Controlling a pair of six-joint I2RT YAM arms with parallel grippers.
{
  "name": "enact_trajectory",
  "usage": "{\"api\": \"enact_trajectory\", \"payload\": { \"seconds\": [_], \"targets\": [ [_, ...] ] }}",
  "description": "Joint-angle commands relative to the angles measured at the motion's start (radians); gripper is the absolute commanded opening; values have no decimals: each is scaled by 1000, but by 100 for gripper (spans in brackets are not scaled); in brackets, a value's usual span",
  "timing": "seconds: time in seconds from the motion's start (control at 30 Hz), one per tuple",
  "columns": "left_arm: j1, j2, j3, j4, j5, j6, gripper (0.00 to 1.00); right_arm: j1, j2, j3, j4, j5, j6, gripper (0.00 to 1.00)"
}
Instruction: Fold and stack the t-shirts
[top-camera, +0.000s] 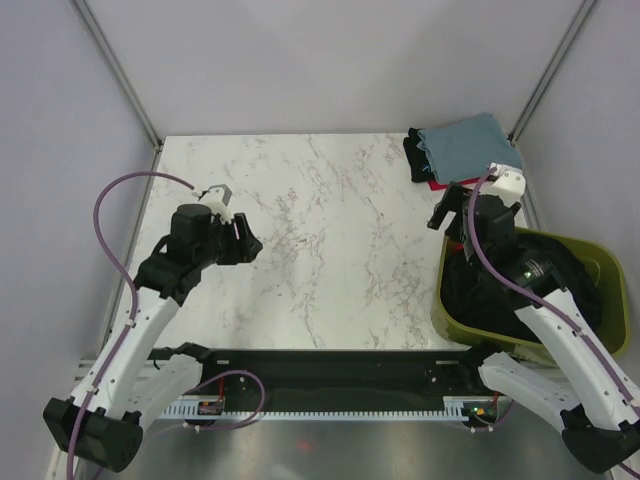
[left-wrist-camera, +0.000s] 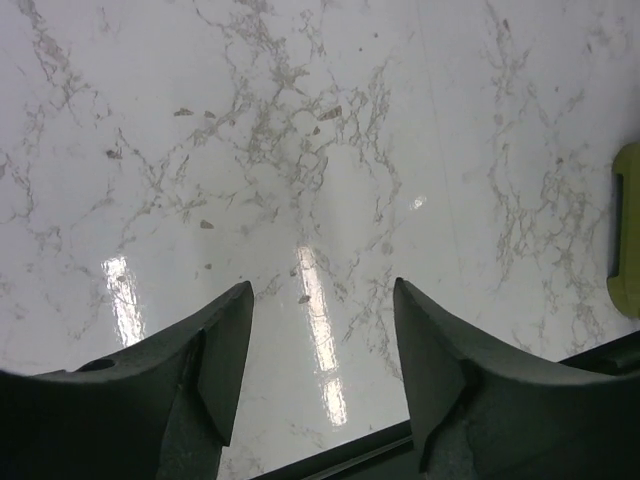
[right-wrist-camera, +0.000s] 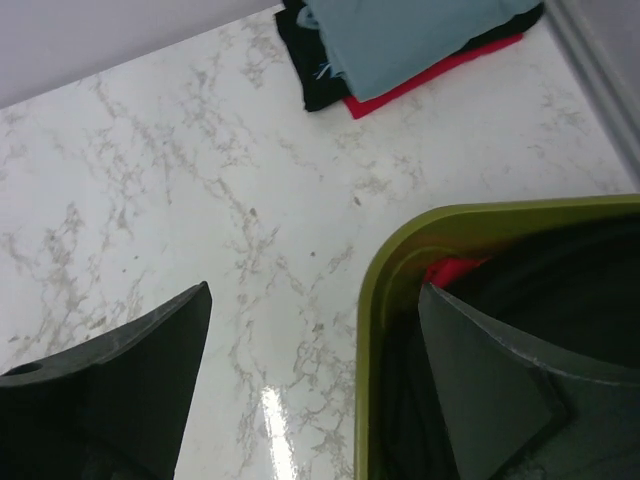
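My right gripper goes down and to the right in the top view next, past the basket's rim (right-wrist-camera: 400, 250) onto the black t-shirt, because it lies bunched in the basket.
A stack of folded t-shirts sits at the table's far right corner: a grey-blue one (top-camera: 466, 144) on top, over a black one (top-camera: 417, 158) and a red one (top-camera: 437, 185). The stack also shows in the right wrist view, grey-blue (right-wrist-camera: 410, 35), black (right-wrist-camera: 305, 60), red (right-wrist-camera: 425, 80). The olive-green basket (top-camera: 600, 262) at the right holds dark cloth (top-camera: 565, 280) and a bit of red cloth (right-wrist-camera: 455, 270). My right gripper (right-wrist-camera: 315, 300) is open and empty over the basket's far-left corner (right-wrist-camera: 400, 250). My left gripper (left-wrist-camera: 322, 300) is open and empty above bare table at the left.
The marble table (top-camera: 330, 250) lies between the arms. Grey walls and metal frame posts (top-camera: 120, 70) close off the back and sides. A black rail (top-camera: 330, 365) runs along the near edge. The basket's edge (left-wrist-camera: 626, 230) shows at the right of the left wrist view.
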Motion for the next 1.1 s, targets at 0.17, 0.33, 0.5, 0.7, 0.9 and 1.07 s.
{"api": "enact_trajectory", "payload": {
  "seconds": [0.17,0.33,0.5,0.7,0.9,1.07],
  "targets": [
    [-4,-51,-17,69,20,32,68,-52,-109,-48,-116,410,104,98],
    [-4,-39,-10,57,14,38,67,-235,-139,-135,-151,331,161,98],
    [-4,-39,-6,55,16,36,66,-633,-12,-186,-158,1,147,98],
    [-3,-45,-7,51,26,36,66,-760,39,-266,-23,-214,157,93],
    [-4,-43,-6,48,25,38,65,-760,7,-266,0,-228,171,38],
    [-4,-42,-3,48,20,38,65,-760,-66,-206,24,-313,128,0]
  ]
}}
